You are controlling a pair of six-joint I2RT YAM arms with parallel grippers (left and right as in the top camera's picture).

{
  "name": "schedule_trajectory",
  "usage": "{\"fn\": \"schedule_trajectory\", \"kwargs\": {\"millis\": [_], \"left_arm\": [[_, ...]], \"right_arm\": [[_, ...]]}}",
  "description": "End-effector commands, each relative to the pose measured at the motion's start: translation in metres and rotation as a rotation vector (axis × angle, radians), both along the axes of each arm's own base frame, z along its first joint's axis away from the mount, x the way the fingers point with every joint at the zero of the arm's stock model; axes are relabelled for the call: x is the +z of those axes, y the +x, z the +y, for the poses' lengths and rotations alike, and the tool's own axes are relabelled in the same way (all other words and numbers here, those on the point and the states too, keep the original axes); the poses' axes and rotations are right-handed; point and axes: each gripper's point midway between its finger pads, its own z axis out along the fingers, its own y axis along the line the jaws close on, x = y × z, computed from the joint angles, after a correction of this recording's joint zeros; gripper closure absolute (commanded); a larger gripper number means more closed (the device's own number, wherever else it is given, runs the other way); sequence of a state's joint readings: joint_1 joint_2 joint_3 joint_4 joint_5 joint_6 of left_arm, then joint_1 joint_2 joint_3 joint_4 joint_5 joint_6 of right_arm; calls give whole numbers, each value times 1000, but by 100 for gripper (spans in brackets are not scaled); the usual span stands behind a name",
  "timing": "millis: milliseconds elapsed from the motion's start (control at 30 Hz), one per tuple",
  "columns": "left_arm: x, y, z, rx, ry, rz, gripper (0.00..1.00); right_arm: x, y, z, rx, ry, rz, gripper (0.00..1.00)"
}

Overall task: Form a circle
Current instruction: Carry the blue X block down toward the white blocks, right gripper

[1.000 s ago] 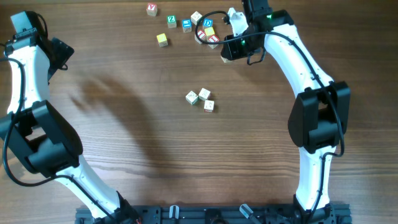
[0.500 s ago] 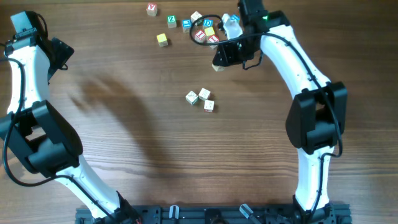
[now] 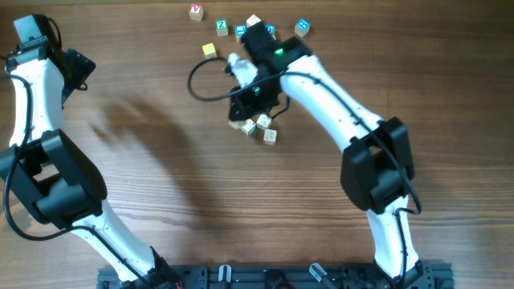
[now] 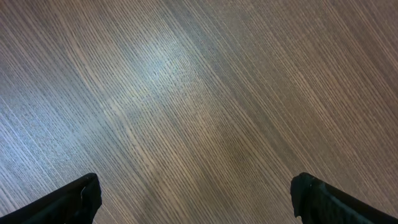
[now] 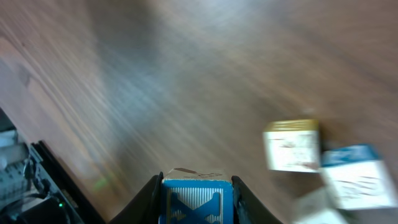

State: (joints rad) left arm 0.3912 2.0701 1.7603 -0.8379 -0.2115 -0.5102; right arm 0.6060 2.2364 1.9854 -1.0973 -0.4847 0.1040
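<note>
The spot on the wood beside the whitish cubes is empty, so I should move my right gripper back, down and to the left in the overhead view, onto that spot.
My right gripper is shut on a small wooden cube with a blue "X" face, which fills the gap between the fingers. In the overhead view the right gripper hangs just left of three whitish letter cubes that lie close together mid-table. The right wrist view is blurred and shows a cream cube and a blue-edged cube at its right. My left gripper stands open over bare wood, at the far left in the overhead view.
Loose coloured cubes are scattered along the back edge: a red-lettered one, a green one, a yellow one and a blue one. A black cable loops left of the right wrist.
My right arm has swung from the back pile of cubes leftward and forward to the three whitish cubes, carrying the blue X cube. The left arm has not moved.
</note>
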Motion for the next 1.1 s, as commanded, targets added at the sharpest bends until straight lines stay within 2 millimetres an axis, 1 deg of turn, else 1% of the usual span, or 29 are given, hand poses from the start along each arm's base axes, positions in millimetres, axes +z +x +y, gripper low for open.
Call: {"fn": "schedule_trajectory", "kwargs": {"millis": [0, 100, 200, 267, 333, 467, 733, 900, 1067], "left_arm": [[10, 1, 3, -2, 13, -17, 0], [10, 1, 3, -2, 13, -17, 0], [10, 1, 3, -2, 13, -17, 0], [10, 1, 3, -2, 13, -17, 0], [10, 1, 3, -2, 13, -17, 0], [10, 1, 3, -2, 13, -17, 0], [10, 1, 3, -2, 13, -17, 0], [10, 1, 3, -2, 13, -17, 0], [10, 1, 3, -2, 13, -17, 0]], "right_arm": [[7, -23, 21, -3, -60, -33, 80], [2, -37, 33, 30, -120, -83, 80], [-5, -46, 40, -22, -198, -115, 83], [-10, -54, 47, -5, -223, -134, 83], [-16, -58, 51, -9, -257, -161, 83], [-23, -59, 52, -25, -308, -199, 83], [-40, -59, 51, -23, -335, -180, 83], [-55, -58, 48, -20, -368, -174, 83], [-58, -58, 49, -13, -368, -177, 83]]}}
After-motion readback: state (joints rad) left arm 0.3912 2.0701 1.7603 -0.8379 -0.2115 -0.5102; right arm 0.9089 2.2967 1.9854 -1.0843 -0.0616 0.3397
